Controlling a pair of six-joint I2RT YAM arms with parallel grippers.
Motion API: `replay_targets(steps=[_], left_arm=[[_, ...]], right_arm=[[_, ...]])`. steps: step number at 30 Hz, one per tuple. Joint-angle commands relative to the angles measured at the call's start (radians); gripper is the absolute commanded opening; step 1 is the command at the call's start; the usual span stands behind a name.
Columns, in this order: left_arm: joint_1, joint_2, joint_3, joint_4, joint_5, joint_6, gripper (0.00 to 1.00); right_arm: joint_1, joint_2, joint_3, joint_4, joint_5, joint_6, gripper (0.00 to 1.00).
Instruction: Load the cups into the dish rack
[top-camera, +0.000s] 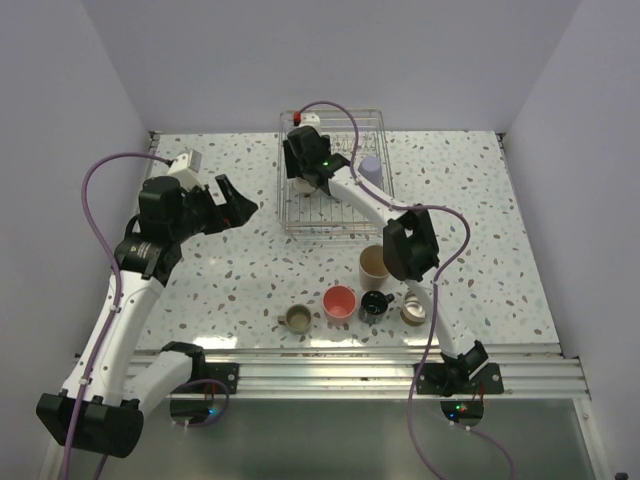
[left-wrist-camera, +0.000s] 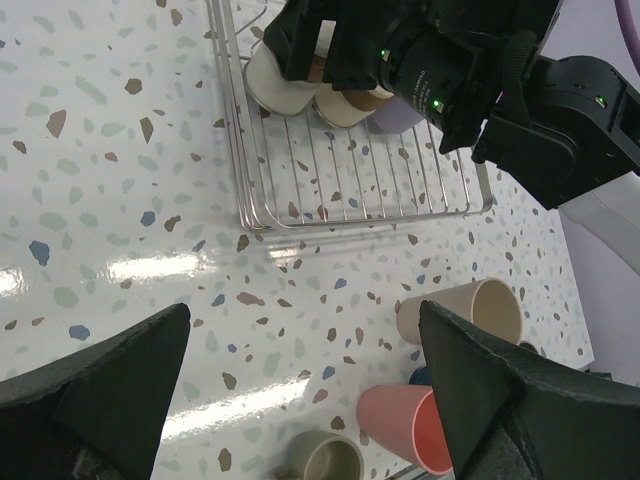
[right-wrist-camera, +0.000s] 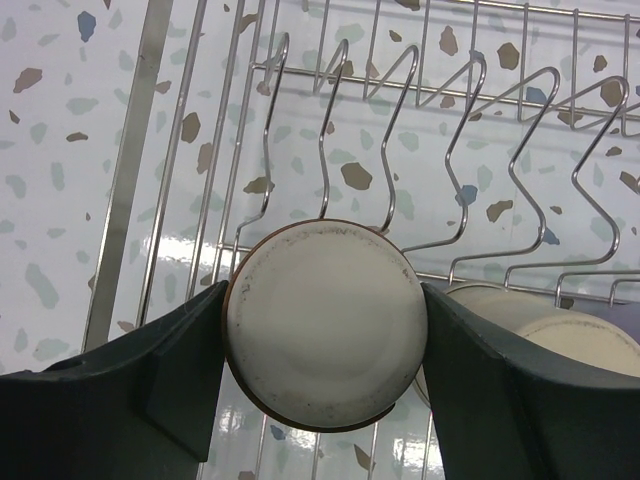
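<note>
The olive-grey mug stands with its opening up, so the left gripper will next go back toward the robot's base and down onto the olive-grey mug's rim (top-camera: 310, 317) (left-wrist-camera: 359, 461) next to the pink cup.
The dish rack (top-camera: 340, 205) stands at the back middle of the table. My right gripper (top-camera: 305, 180) reaches into its left part, shut on a cream cup (right-wrist-camera: 322, 325) whose base faces the wrist camera, among the wire tines (right-wrist-camera: 390, 150). A second cream cup (right-wrist-camera: 545, 335) sits in the rack just to the right of it, and a lavender cup (top-camera: 371, 168) is in the rack too. My left gripper (top-camera: 240, 200) hovers open over bare table left of the rack, holding nothing. Tan (top-camera: 375, 265), coral-pink (top-camera: 340, 302), black (top-camera: 374, 304) and metal cups (top-camera: 299, 319) (top-camera: 413, 312) and an olive-grey mug sit near the front.
The right arm's elbow (top-camera: 408, 248) hangs over the tan cup. In the left wrist view the rack's near corner (left-wrist-camera: 255, 220) lies ahead, with the tan cup (left-wrist-camera: 465, 310), pink cup (left-wrist-camera: 405, 425) and the olive-grey mug (left-wrist-camera: 330, 460) below. Walls close the table's sides.
</note>
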Motion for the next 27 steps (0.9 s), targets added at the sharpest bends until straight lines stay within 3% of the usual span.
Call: replay_targets(steps=[1, 6, 10, 17, 21, 25, 27], left_arm=[[0.005, -0.018, -0.004, 0.001, -0.009, 0.008, 1.00], [0.005, -0.021, -0.003, -0.004, -0.009, 0.017, 1.00], [0.005, -0.026, 0.006, -0.014, -0.010, 0.029, 1.00], [0.005, -0.015, 0.037, -0.089, -0.012, 0.113, 1.00], [-0.004, 0.008, 0.036, -0.146, 0.054, 0.175, 0.98], [-0.126, 0.025, 0.016, -0.165, 0.031, 0.186, 0.98], [-0.264, 0.046, 0.022, -0.191, -0.041, 0.163, 0.97]], right_arm=[[0.015, -0.016, 0.021, 0.054, 0.017, -0.020, 0.72], [0.021, -0.033, 0.021, 0.057, 0.014, -0.032, 0.91], [0.026, -0.049, 0.033, 0.057, 0.017, -0.037, 0.98], [0.026, -0.134, 0.088, 0.061, -0.012, -0.032, 0.99], [0.027, -0.249, 0.053, 0.057, -0.024, -0.027, 0.98], [0.026, -0.448, -0.068, 0.015, -0.051, -0.006, 0.99], [0.027, -0.534, -0.196, 0.000, -0.065, 0.006, 0.99]])
